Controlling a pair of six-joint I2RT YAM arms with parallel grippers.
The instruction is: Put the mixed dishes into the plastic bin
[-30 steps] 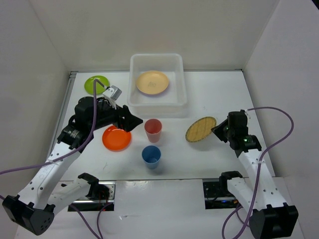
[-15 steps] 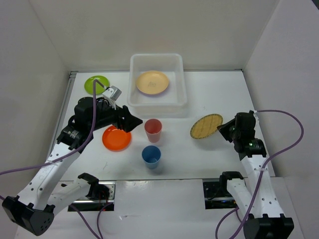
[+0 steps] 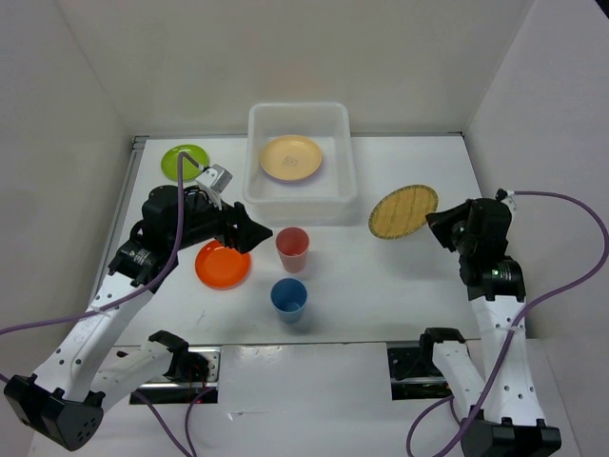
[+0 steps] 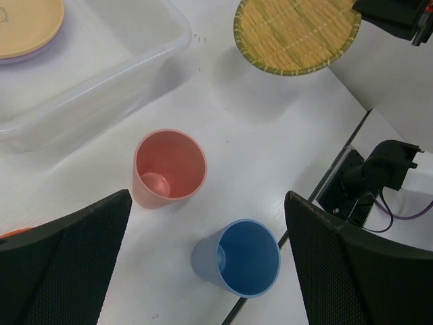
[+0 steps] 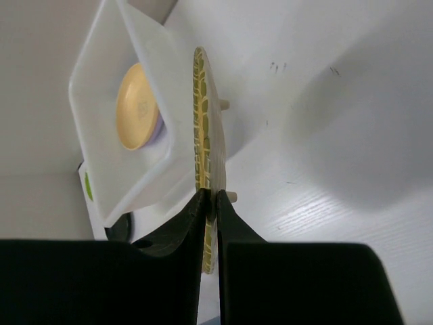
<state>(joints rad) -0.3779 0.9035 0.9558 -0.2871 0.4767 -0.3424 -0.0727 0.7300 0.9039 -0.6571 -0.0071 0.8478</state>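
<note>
I should next move my right gripper across, outward and to its left in the top view, then lower it onto the uncovered pale yellow plate (image 3: 291, 158) (image 5: 137, 107) and let go.
The white plastic bin (image 3: 348, 162) stands at the back centre and holds a pale yellow plate (image 3: 291, 157) lying on a lavender one. My right gripper (image 3: 433, 220) is shut on the rim of the woven bamboo plate (image 3: 403, 211), held above the table right of the bin; it shows edge-on in the right wrist view (image 5: 203, 128). My left gripper (image 3: 255, 234) is open and empty, left of the pink cup (image 3: 292, 248). The blue cup (image 3: 288, 297) stands in front of it. The orange plate (image 3: 223, 264) and lime green plate (image 3: 185, 161) lie at the left. The black plate is not clearly in view.
White walls close in the table on the left, back and right. The arm bases and two cable openings (image 3: 420, 367) sit at the near edge. In the left wrist view the pink cup (image 4: 169, 166) and blue cup (image 4: 240, 257) stand upright.
My right gripper has lifted the bamboo plate and carried it back and to the right, toward the bin's level. The left arm has not moved.
</note>
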